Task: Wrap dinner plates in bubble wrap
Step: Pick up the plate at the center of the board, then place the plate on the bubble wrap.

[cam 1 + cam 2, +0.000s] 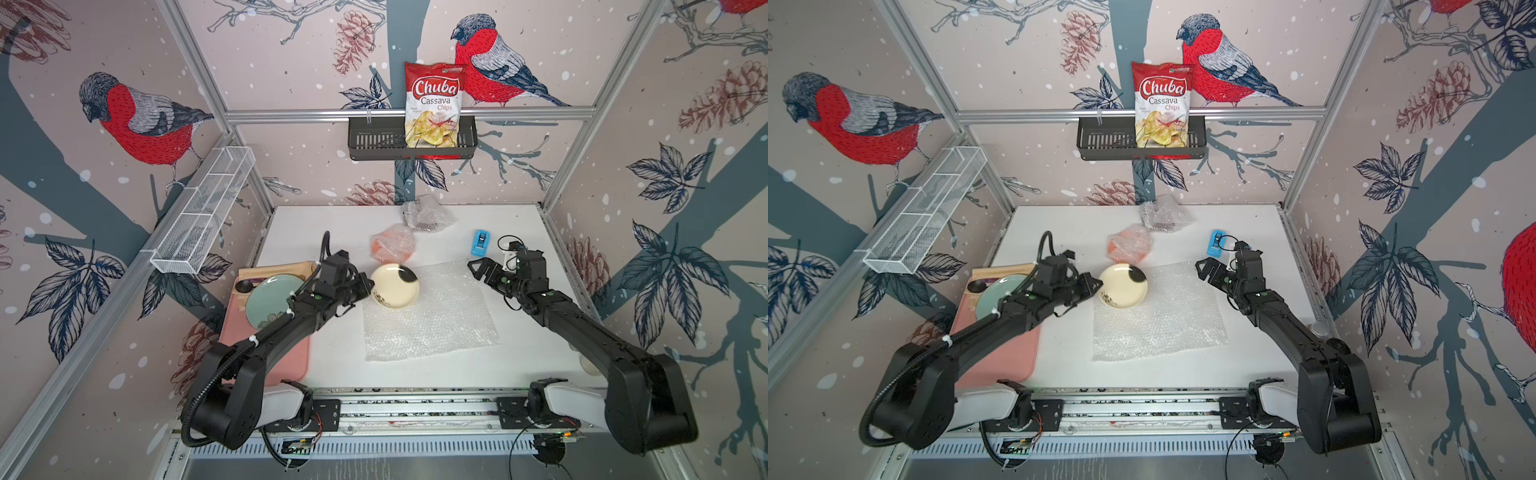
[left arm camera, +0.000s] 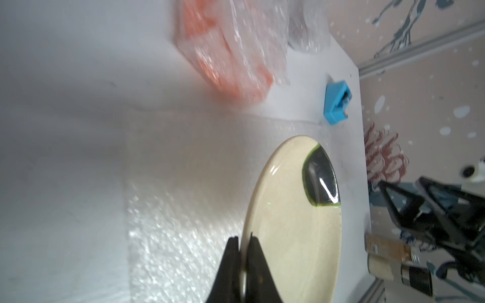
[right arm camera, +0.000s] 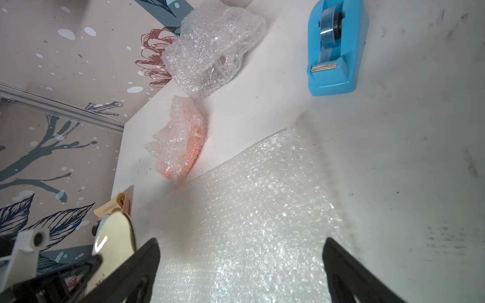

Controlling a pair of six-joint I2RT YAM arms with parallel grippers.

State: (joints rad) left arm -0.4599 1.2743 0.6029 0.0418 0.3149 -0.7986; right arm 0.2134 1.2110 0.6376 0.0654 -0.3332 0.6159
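Observation:
Next, my left gripper moves toward the sheet's middle point(image 1: 429, 308), lowers the cream plate and releases its rim, since it still hangs over the sheet's far corner.
My left gripper point(image 1: 371, 286) point(image 1: 1099, 286) point(image 2: 244, 238) is shut on the near-left rim of the cream plate with a dark patch point(image 1: 394, 286) point(image 1: 1123, 286) point(image 2: 296, 223) point(image 3: 112, 241). It holds the plate over the far left corner of a flat bubble wrap sheet point(image 1: 432, 320) point(image 1: 1163, 320) point(image 2: 170, 236) point(image 3: 249, 210). The right gripper point(image 1: 478, 268) point(image 1: 1206, 268) point(image 3: 240, 244) stands open above the sheet's far right part, holding nothing. Behind the sheet lie an orange plate bundled in bubble wrap point(image 1: 394, 245) point(image 1: 1128, 245) point(image 2: 223, 60) point(image 3: 181, 141) and a darker wrapped bundle point(image 1: 426, 214) point(image 1: 1163, 214) point(image 3: 212, 49).
A blue tape dispenser point(image 1: 481, 243) point(image 1: 1216, 243) point(image 2: 337, 102) point(image 3: 334, 49) stands just beyond the right gripper. On the left, a pale green plate point(image 1: 270, 299) rests on a pink tray point(image 1: 286, 357). A black basket point(image 1: 374, 141) with a chips bag hangs on the back wall.

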